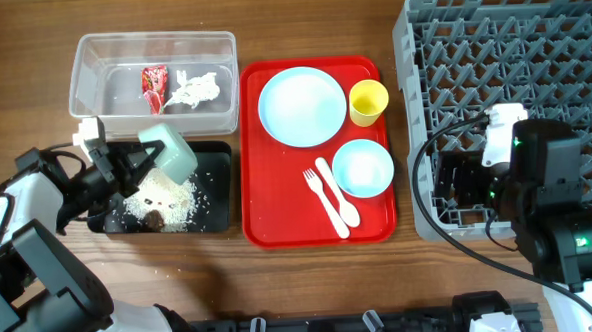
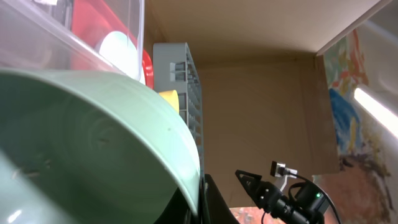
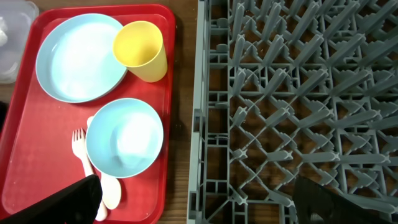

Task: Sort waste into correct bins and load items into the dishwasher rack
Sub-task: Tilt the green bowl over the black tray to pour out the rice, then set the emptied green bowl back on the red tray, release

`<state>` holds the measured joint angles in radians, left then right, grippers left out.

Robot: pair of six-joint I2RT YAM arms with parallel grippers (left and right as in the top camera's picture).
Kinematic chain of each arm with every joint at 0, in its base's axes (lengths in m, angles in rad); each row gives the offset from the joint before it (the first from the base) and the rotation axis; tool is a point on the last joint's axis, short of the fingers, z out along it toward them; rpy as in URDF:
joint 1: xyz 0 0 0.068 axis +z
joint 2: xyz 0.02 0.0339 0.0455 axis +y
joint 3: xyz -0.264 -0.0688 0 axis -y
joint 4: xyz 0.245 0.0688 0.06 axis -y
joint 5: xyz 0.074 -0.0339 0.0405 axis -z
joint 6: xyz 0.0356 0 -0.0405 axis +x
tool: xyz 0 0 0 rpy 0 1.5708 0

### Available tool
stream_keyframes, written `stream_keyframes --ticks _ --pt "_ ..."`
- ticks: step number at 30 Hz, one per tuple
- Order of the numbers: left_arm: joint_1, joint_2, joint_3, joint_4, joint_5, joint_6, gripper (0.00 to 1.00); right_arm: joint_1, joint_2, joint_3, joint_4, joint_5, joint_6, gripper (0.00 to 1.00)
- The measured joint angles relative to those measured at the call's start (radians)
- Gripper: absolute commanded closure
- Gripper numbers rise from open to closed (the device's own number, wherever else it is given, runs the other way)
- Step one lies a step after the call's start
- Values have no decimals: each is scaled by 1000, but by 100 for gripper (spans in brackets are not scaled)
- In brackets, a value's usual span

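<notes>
The crumbs are in the black tray, so my left gripper needs to level the bowl, swing across and down onto the red tray beside the fork, and let the bowl go.
My left gripper is shut on the rim of the pale green bowl, held tipped on its side over the black tray; the bowl fills the lower left of the left wrist view. White crumbs and a brown lump lie in the tray. The clear tub holds the red wrapper and white napkin. The blue plate, yellow cup, small blue bowl, fork and spoon sit on the red tray. My right gripper is open over the grey rack's left edge.
The flat red serving tray lies between the bins and the rack. Bare wooden table surrounds everything. The rack also shows in the right wrist view. Cables run by my right arm at the rack's front left corner.
</notes>
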<state>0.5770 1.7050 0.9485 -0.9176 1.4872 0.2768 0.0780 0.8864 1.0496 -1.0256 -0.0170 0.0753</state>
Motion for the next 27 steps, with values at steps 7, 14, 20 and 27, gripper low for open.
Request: stream_keyframes --ticks 7,14,20,27 --pt "4 -1 -1 8 44 -58 96 0 0 0 -7 0 0 0" --pt "-55 -155 0 -19 -47 -126 96 0 0 0 -7 0 0 0" --pt "-272 -292 1 37 -385 -264 96 0 0 0 -7 0 0 0" --pt "-798 -298 5 343 -831 -470 96 0 0 0 -9 0 0 0"
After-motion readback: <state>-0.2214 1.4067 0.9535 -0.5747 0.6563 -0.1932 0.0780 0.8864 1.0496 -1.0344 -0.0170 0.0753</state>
